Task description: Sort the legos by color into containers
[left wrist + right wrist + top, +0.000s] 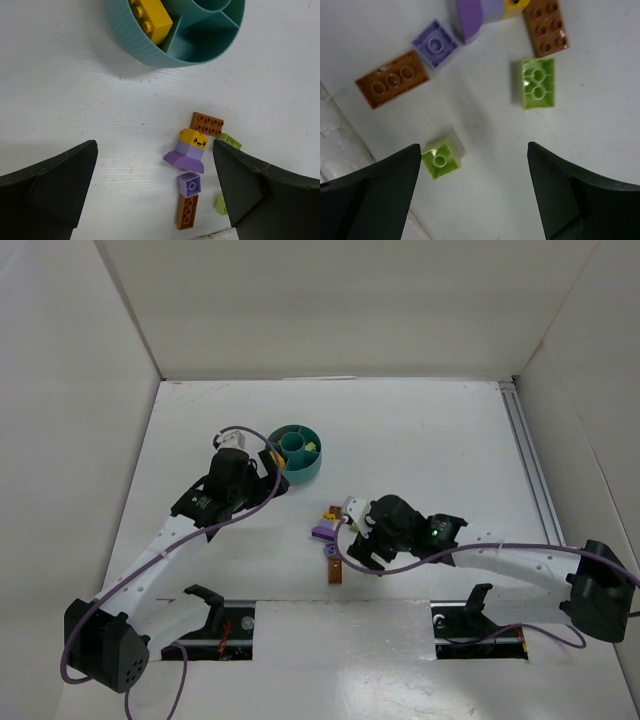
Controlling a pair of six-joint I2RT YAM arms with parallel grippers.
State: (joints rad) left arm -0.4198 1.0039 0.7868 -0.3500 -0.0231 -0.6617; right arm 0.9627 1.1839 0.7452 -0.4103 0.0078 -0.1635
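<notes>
I need to move my right gripper to the left in the wrist view and lower it around the small lime green brick (441, 158).
The teal dish (297, 452) (165, 52) stands at the table's middle back, with a yellow brick (150, 17) in one outer section. My left gripper (155, 192) hovers open just near of it, nothing between its fingers. The loose legos lie in a cluster (331, 532): a yellow-faced brick on purple pieces (190, 150), a purple square (435, 46), a long brown brick (391, 85), a second brown brick (546, 27) and a lime green brick (538, 83) lying upside down. My right gripper (475, 192) stands open over the table. A small lime green brick (441, 159) lies beside its left finger.
White walls close in the table on the left, back and right. A metal rail (525, 460) runs along the right side. A raised white strip (340, 135) borders the near edge, where two black brackets (205, 600) (478, 600) stand.
</notes>
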